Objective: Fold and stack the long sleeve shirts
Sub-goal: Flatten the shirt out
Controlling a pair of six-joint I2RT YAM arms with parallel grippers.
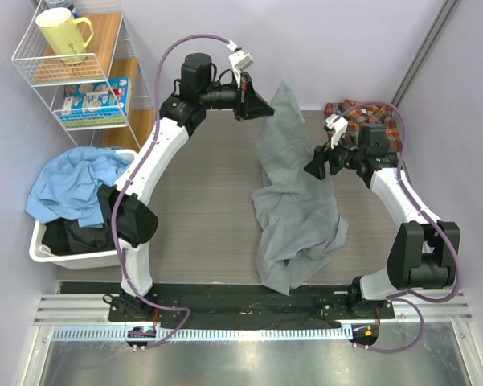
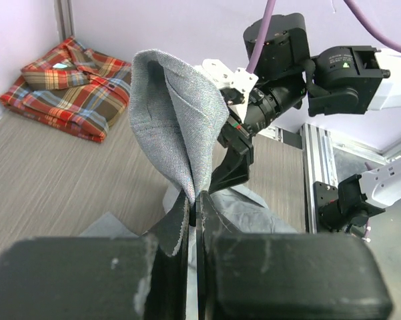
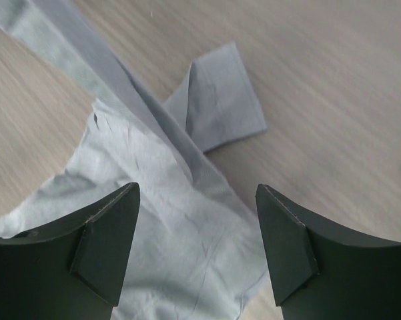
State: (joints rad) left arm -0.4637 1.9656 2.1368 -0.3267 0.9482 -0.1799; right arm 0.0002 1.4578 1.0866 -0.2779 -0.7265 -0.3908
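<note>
The shirt's hem (image 3: 215, 189) runs below at an angle between my right gripper's open fingers, with bare table beyond it, so I will lower my right gripper onto that hem next.
A plain grey shirt (image 1: 293, 209) hangs in a long drape from the back of the table down to a crumpled heap near the front. My left gripper (image 1: 261, 104) is shut on its top edge, lifting it; in the left wrist view the grey cloth (image 2: 177, 120) rises pinched from between the shut fingers (image 2: 177, 220). My right gripper (image 1: 315, 166) stands open beside the drape at mid height, holding nothing; below its fingers (image 3: 110, 237) lies grey cloth (image 3: 173, 227). The plaid shirt (image 1: 362, 117) lies folded at the back right corner, also plaid shirt (image 2: 70, 87).
A white bin (image 1: 44, 245) with blue and dark clothes stands at the left. Behind it is a wire shelf (image 1: 72, 68) with a yellow mug (image 1: 63, 34). Walls close in on the left, back and right.
</note>
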